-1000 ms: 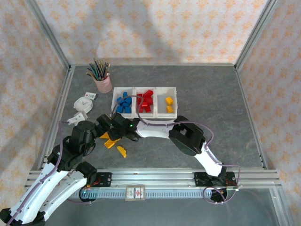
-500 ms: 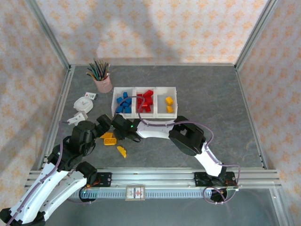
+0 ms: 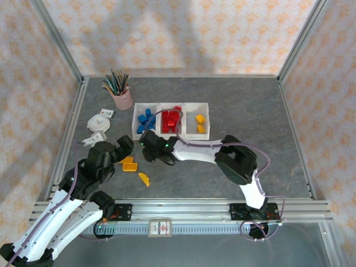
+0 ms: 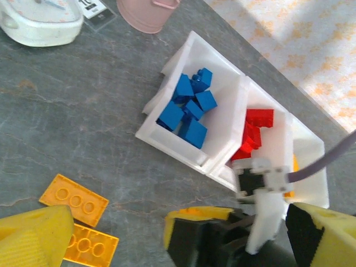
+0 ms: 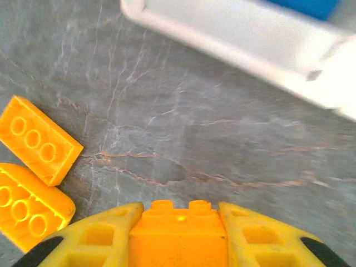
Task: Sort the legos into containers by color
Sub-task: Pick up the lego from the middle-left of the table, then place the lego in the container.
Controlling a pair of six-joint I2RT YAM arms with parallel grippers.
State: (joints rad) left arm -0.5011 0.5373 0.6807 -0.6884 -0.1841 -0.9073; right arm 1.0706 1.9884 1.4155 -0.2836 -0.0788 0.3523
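My right gripper should next lift outward over the sides of the bins to let go of the matching lego, because the yellow bin (image 3: 196,120) is farther outward, past the red legos.
The three joined white bins (image 3: 171,133) hold blue legos (image 3: 146,120) on the left, red legos (image 3: 170,119) in the middle and yellow legos (image 3: 199,122) on the right. My right gripper (image 3: 150,152) hovers just in front of the bins, shut on a yellow lego (image 5: 178,233). Two flat yellow legos (image 3: 129,164) and a curved yellow one (image 3: 144,178) lie on the table. My left gripper (image 3: 123,146) is open beside them, its yellow fingers (image 4: 33,233) wide apart. The blue bin (image 4: 189,105) and red bin (image 4: 256,133) also appear in the left wrist view.
A pink cup of pencils (image 3: 119,94), a white clock (image 3: 99,122) and a small white object (image 3: 90,139) stand at the back left. Metal frame rails (image 3: 72,133) border the table. The two arms are close together near the bins' front wall (image 5: 239,39).
My right gripper has risen and shifted right, away from the loose yellow legos toward the bins, carrying a yellow lego. The left gripper has moved slightly.
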